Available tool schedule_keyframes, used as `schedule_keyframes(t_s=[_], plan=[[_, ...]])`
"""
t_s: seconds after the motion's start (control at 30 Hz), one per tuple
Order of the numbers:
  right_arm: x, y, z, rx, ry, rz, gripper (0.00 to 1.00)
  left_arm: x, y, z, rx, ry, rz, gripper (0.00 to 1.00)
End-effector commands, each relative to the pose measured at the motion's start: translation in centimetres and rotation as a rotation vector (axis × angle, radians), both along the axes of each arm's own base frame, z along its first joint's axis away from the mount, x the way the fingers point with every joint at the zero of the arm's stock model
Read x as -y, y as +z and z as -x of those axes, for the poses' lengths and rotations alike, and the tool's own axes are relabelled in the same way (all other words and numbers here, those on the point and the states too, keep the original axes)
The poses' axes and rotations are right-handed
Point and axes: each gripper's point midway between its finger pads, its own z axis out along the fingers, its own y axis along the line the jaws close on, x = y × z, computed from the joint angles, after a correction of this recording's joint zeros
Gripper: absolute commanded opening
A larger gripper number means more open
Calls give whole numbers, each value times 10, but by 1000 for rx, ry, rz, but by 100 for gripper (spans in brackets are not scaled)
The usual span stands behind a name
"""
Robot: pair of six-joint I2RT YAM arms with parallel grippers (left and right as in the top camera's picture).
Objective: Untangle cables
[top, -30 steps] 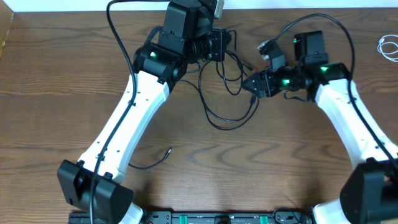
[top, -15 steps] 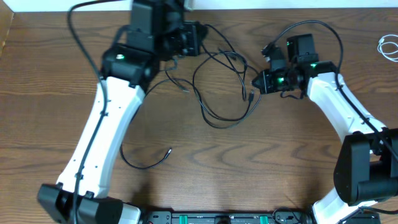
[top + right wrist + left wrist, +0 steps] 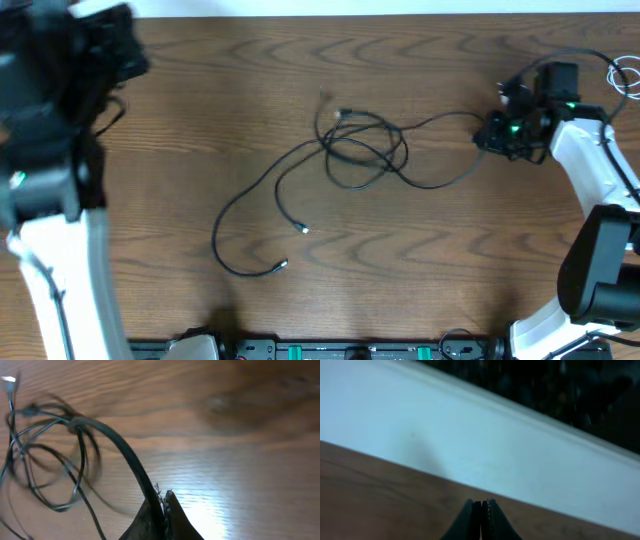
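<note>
I will next swing my opening left gripper down toward the crossing loops in the middle of the knot.
The black cables [image 3: 365, 150] lie in a loose knot of loops mid-table. One strand [image 3: 445, 122] runs right from the knot to my right gripper [image 3: 488, 133]. In the right wrist view that gripper [image 3: 162, 495] is shut on this black cable [image 3: 125, 452], with the blurred tangle [image 3: 45, 455] beyond at the left. A longer strand [image 3: 235, 215] curves down-left and ends in a plug [image 3: 283, 264]; a second plug [image 3: 303, 229] lies close by. My left gripper [image 3: 481, 504] is shut with nothing in it, over the table's far edge, well left of the cables.
A short white cable [image 3: 626, 75] is coiled at the far right edge. The left arm [image 3: 50, 180] stands blurred along the left side. A white strip [image 3: 470, 435] borders the table's back. Arm bases [image 3: 330, 350] line the front edge.
My left arm swung far left, away from the cables, which now lie on the table. My right gripper shut on a strand and pulled it right, stretching the tangle out.
</note>
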Motion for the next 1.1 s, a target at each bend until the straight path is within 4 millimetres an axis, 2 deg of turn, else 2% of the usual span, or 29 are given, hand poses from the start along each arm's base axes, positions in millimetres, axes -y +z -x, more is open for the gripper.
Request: schedule_keyframes(t_s=[0.0,0.13,0.3,0.47,0.53,0.57,0.6,0.63,0.73,0.8,0.9,1.07], plan=[[5,-6,4,-25,-30,-2,1,-3,3,6,-5,13,-1,8],[1,-6,4,-24,-17,-6,1,18,-15,5,-75,-79,34,7],[-7,-6,4,-23,1,-6,1,65,-80,-5,-312,-221,77,7],[-8,-6,5,-26,5,-6,1,127,-148,-16,-532,-384,53,8],[-9,-6,6,-30,6,-6,1,150,-174,-18,-615,-432,53,12],[-9,-6,7,-35,7,-7,1,168,-194,-18,-683,-456,65,17],[-9,-7,7,-37,7,-7,1,176,-206,-18,-722,-465,72,17],[-10,-7,8,-40,7,-8,1,185,-218,-17,-764,-469,77,23],[-9,-7,8,-41,6,-7,1,206,-258,-14,-894,-465,79,32],[-9,-7,8,-41,7,-7,1,220,-281,-12,-959,-475,79,41],[-10,-7,9,-44,7,-7,1,239,-310,-13,-1024,-483,80,44],[-10,-7,10,-48,7,-8,1,269,-345,-17,-1051,-526,56,45]])
